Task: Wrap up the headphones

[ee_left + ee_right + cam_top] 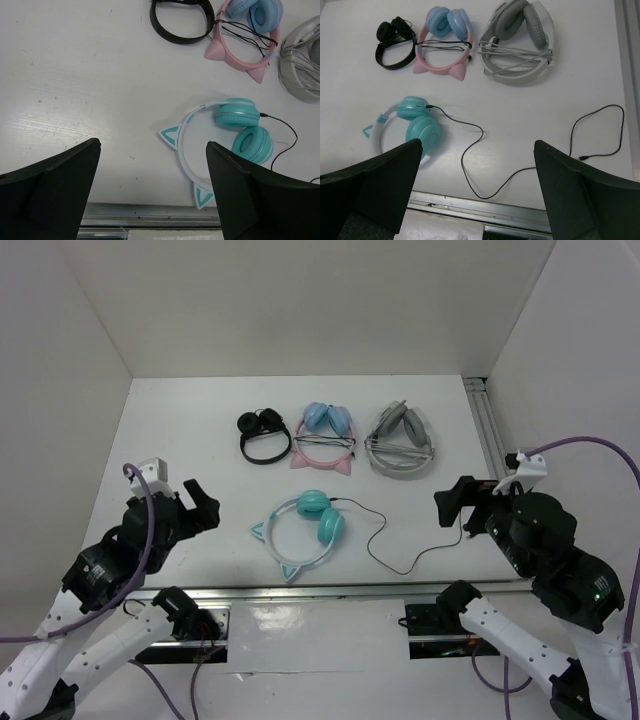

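My left gripper moves across and down next onto the cable-free headband between the cat ears, which lies below it and to its right in the top view.
The teal headphones (318, 516) lie flat near the table's front middle, cups folded together, the pale headband with two cat ears curving toward the front edge. Their thin black cable (385, 552) runs loose to the right across the table. They also show in the left wrist view (243, 130) and the right wrist view (420, 125), and the cable shows in the right wrist view (485, 150). My left gripper (205, 508) is open and empty, left of the headphones. My right gripper (448, 505) is open and empty, right of the cable.
At the back stand a black pair (262, 435), a pink cat-eared pair with blue cups (325, 435) and a grey pair (402, 438). A metal rail (340, 588) runs along the front edge; another (490, 425) runs along the right side.
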Motion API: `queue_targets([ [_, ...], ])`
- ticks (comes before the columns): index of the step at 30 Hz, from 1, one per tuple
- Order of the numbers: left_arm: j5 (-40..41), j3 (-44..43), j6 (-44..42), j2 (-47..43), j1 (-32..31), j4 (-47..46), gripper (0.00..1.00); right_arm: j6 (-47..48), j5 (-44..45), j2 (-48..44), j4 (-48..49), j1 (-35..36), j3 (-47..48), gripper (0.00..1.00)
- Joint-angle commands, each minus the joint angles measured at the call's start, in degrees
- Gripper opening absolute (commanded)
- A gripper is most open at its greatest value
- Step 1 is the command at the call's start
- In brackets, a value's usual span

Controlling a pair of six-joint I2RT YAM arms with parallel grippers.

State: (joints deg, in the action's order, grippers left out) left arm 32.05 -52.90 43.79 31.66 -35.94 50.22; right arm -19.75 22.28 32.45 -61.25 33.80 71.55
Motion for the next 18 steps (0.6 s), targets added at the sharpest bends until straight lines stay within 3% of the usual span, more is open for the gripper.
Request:
queue_targets([
  [1, -0.85, -2.29, -0.11, -2.03, -0.18, -1.34, 1.00, 1.55, -0.47, -3.61, 6.93, -0.32, -1.76, 1.00],
  [4, 0.63, -1.76, 0.59, -4.32, -0.18, -1.35, 1.00, 1.03, -2.16, -7.83, 10.37, -0.32, -4.83, 1.00],
  [8, 5.12, -2.82, 8.66, -6.16, -0.18, 3.47, 1.00, 0.50, -3.73, -3.72, 8.27, -0.84, -3.79, 1.00],
  [10, 0.85, -0.28, 10.96, -5.21, -0.18, 1.48, 1.00, 0.50, -5.58, -2.66, 8.26, -0.84, -3.79, 1.00],
  [16, -11.20, 8.51, 21.49, 9.72, -0.18, -9.48, 1.00, 1.11, -9.63, -1.33, 13.60, -1.37, -7.02, 1.00],
  [18, -11.83, 10.27, 24.40, 15.26, -1.49, -12.23, 1.00, 1.11, -11.11, -0.20, 16.06, -1.37, -7.99, 1.00],
])
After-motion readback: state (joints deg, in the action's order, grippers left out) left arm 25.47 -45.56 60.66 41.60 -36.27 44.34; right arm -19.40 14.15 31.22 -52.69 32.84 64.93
